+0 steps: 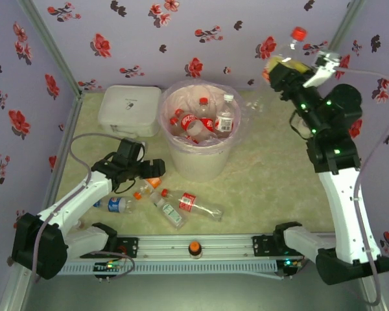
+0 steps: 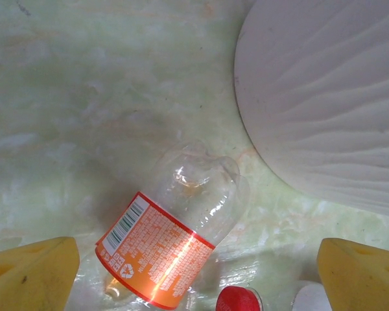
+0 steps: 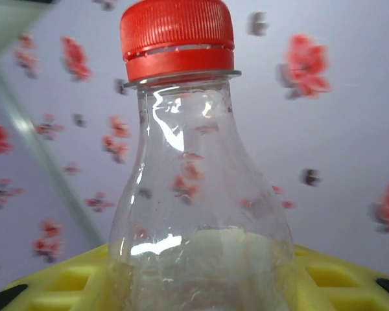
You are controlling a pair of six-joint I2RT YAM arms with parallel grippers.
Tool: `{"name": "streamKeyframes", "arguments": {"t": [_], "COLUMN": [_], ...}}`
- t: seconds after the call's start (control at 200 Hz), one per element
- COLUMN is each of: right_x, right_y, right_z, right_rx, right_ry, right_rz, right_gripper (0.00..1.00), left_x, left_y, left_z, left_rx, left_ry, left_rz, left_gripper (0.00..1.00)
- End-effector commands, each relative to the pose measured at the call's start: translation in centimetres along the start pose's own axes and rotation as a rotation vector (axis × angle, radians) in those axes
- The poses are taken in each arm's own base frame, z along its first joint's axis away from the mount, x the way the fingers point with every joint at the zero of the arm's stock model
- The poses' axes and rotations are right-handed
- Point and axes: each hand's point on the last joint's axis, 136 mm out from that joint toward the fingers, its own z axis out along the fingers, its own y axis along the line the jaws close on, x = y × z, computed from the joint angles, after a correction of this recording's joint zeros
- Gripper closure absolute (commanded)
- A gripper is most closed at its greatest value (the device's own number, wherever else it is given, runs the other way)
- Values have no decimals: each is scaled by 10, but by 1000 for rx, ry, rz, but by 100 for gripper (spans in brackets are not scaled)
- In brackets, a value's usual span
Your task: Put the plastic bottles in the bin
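Note:
My right gripper needs to swing across and down over the bin's opening (image 1: 196, 116) next and let go of the clear bottle, as I am still holding it beside the bin (image 1: 198, 155).
The bin (image 1: 198, 155), a white bucket lined with pink plastic, stands mid-table with several plastic bottles (image 1: 201, 123) inside. My right gripper (image 1: 282, 65) is raised high at the back right, shut on a clear bottle with a red cap (image 1: 298, 34); in the right wrist view that bottle (image 3: 201, 214) stands upright between the yellow fingers (image 3: 58, 285). My left gripper (image 1: 152, 170) hangs open, low over the table left of the bin. Its yellow fingers (image 2: 32, 272) stand wide on either side of an orange-labelled bottle (image 2: 172, 240) lying on the table, apart from it.
More bottles lie near the front: a blue-labelled one (image 1: 120, 205), a red-labelled one (image 1: 194, 203) and a pale one (image 1: 168, 212). An orange cap (image 1: 194, 247) sits on the front rail. A white lidded box (image 1: 128, 110) stands left of the bin. The bin's wall (image 2: 324, 97) is close to my left gripper.

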Motion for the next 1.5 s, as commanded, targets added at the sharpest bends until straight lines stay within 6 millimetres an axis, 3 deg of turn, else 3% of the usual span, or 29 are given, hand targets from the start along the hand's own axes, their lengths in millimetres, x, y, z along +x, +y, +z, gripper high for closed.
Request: {"name": "streamKeyframes", "arguments": {"t": [0.0, 0.135, 0.275, 0.51, 0.73, 0.97, 1.1, 1.185, 1.25, 1.395, 1.495], "right_x": [14, 71, 141, 233, 289, 297, 317, 321, 307, 256, 227], "right_y": [48, 71, 71, 53, 33, 57, 39, 42, 50, 64, 65], "right_z": [26, 59, 85, 87, 82, 86, 83, 82, 84, 83, 78], "right_rx": [-212, -251, -208, -106, 15, -71, 47, 45, 16, -18, -9], "right_ry": [-35, 63, 220, 463, 697, 834, 910, 917, 880, 779, 730], "right_rz": [50, 59, 68, 96, 59, 92, -8, -35, -42, -97, -155], "right_gripper": [67, 66, 65, 64, 62, 60, 56, 47, 37, 3, 1], "left_x": [-3, 0, 1, -1, -3, -1, 1, 2, 3, 3, 3], "left_y": [0, 0, 1, 1, -1, -1, 0, 1, 2, 4, 5], "left_z": [-3, -5, -9, -8, -4, -1, 1, 0, -1, -2, -2], "left_rx": [15, 21, 22, 21, 27, 27, 26, 25, 22, 19, 20], "left_ry": [-28, -29, -31, -33, -28, -21, -20, -18, -14, -18, -22], "left_rz": [-23, -28, -23, -24, -25, -26, -29, -25, -19, -23, -25], "left_gripper": [5, 5, 5, 5, 5, 5, 5, 5, 5, 5, 5]}}
